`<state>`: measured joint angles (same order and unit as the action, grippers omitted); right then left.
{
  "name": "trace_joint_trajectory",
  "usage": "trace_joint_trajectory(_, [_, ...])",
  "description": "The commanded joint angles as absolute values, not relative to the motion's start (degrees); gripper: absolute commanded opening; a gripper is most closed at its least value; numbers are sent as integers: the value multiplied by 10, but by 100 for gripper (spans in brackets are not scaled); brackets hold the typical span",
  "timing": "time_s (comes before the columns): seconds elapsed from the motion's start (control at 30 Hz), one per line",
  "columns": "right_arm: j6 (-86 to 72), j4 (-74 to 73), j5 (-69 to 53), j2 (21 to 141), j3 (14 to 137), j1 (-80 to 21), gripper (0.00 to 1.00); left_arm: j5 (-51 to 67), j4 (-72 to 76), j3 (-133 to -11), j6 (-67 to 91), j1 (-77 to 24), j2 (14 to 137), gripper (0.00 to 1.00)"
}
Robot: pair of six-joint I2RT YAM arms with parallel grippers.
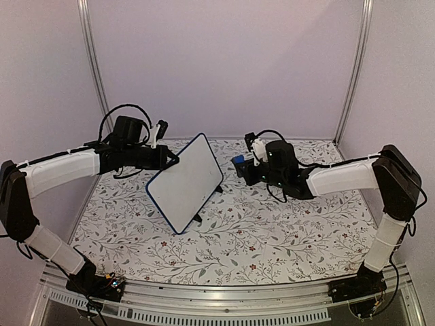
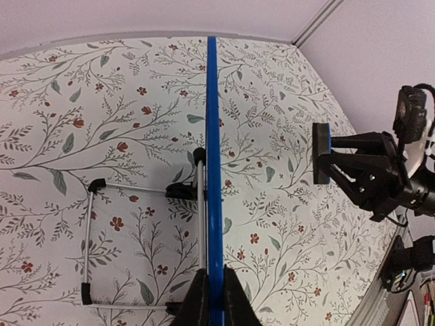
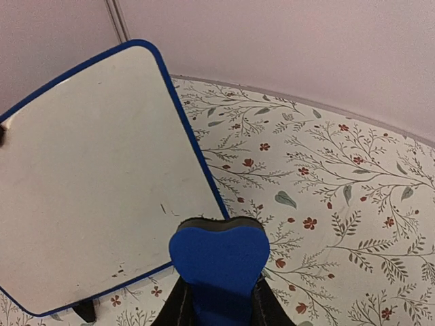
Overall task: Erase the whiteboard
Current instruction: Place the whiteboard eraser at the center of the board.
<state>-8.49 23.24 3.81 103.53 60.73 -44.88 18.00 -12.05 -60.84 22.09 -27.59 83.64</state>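
Observation:
Next, my right gripper should move away from the whiteboard's white side and down onto the open floral tablecloth, since only a few specks remain on the whiteboard.
The whiteboard (image 1: 185, 182) stands tilted on the flowered table, its white face turned toward the right arm. A few small dark specks (image 3: 163, 208) remain on its face (image 3: 88, 170) near the lower edge. In the left wrist view the whiteboard's blue edge (image 2: 211, 136) shows end-on, and my left gripper (image 2: 215, 272) is shut on it. From above, the left gripper (image 1: 168, 158) holds the board's upper left edge. My right gripper (image 3: 219, 291) is shut on a blue eraser (image 3: 219, 255), which hovers just right of the board without touching it. The eraser (image 1: 238, 164) sits a short gap from the board.
A wire stand with black feet (image 2: 88, 238) props the board from behind. The floral tablecloth (image 1: 272, 231) covers the table. Pale walls and metal corner posts (image 1: 353, 68) enclose the back and sides. The right arm (image 2: 380, 180) shows at the right of the left wrist view.

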Motion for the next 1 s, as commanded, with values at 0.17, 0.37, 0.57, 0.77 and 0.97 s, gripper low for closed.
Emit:
trace_joint_trajectory(0.17, [-172, 115, 94, 1003, 574, -358, 20, 192, -146, -603, 213, -281, 835, 14])
trace_joint_trajectory(0.37, [-210, 41, 38, 1055, 605, -287, 20, 193, -145, -603, 214, -278, 832, 21])
trace_joint_trajectory(0.57, [-217, 12, 25, 1092, 642, -255, 26, 191, -146, -602, 213, -277, 828, 33])
trace_joint_trajectory(0.77, [-218, -24, -3, 1139, 678, -239, 41, 189, -145, -602, 213, -276, 825, 47])
trace_joint_trajectory(0.97, [-228, -36, -24, 1159, 685, -231, 65, 187, -142, -601, 214, -274, 819, 53])
